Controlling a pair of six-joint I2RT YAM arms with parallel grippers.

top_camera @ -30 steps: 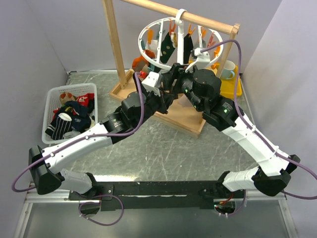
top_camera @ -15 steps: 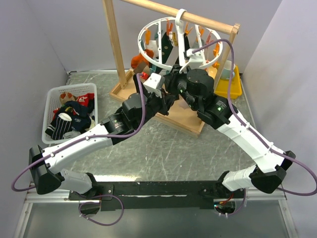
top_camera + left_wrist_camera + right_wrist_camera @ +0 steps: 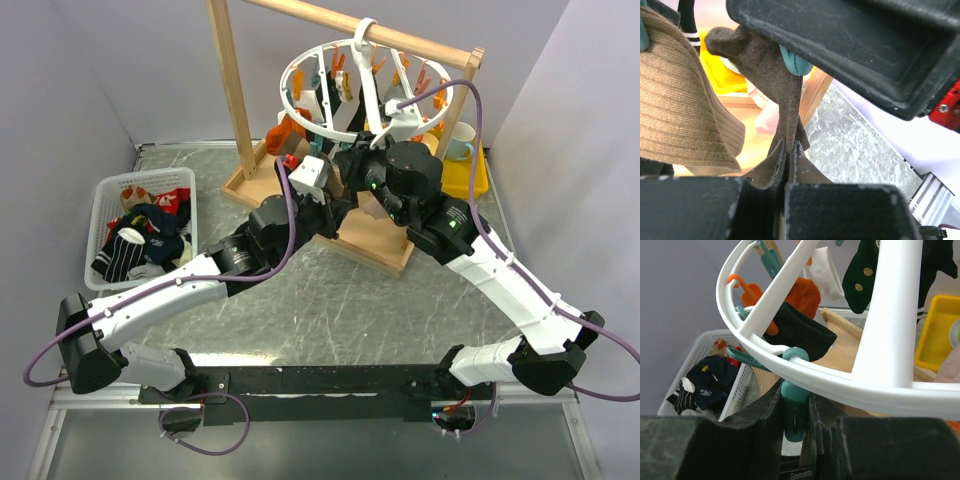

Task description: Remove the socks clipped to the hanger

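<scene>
My left gripper swings to the left in the top view over the white mesh basket next and releases the dark brown sock, since other socks lie there.
The hanger, a white spoked ring, hangs from the wooden bar with socks and orange and teal clothespins under it. Both grippers meet below its near rim. My left gripper is shut on the lower end of a dark brown sock, whose top is held by a teal clothespin. A tan ribbed sock hangs to its left. My right gripper is shut on a teal clothespin that dangles from the ring. A black sock and a dotted dark green sock hang further back.
A wooden frame rack with a flat base carries the hanger. At the left stands a white mesh basket holding several socks. A yellow tray and a mug sit behind the right arm.
My right gripper has shut on the teal clothespin. The hanger ring has swung and tilted slightly. My left gripper has stayed shut on the brown sock.
</scene>
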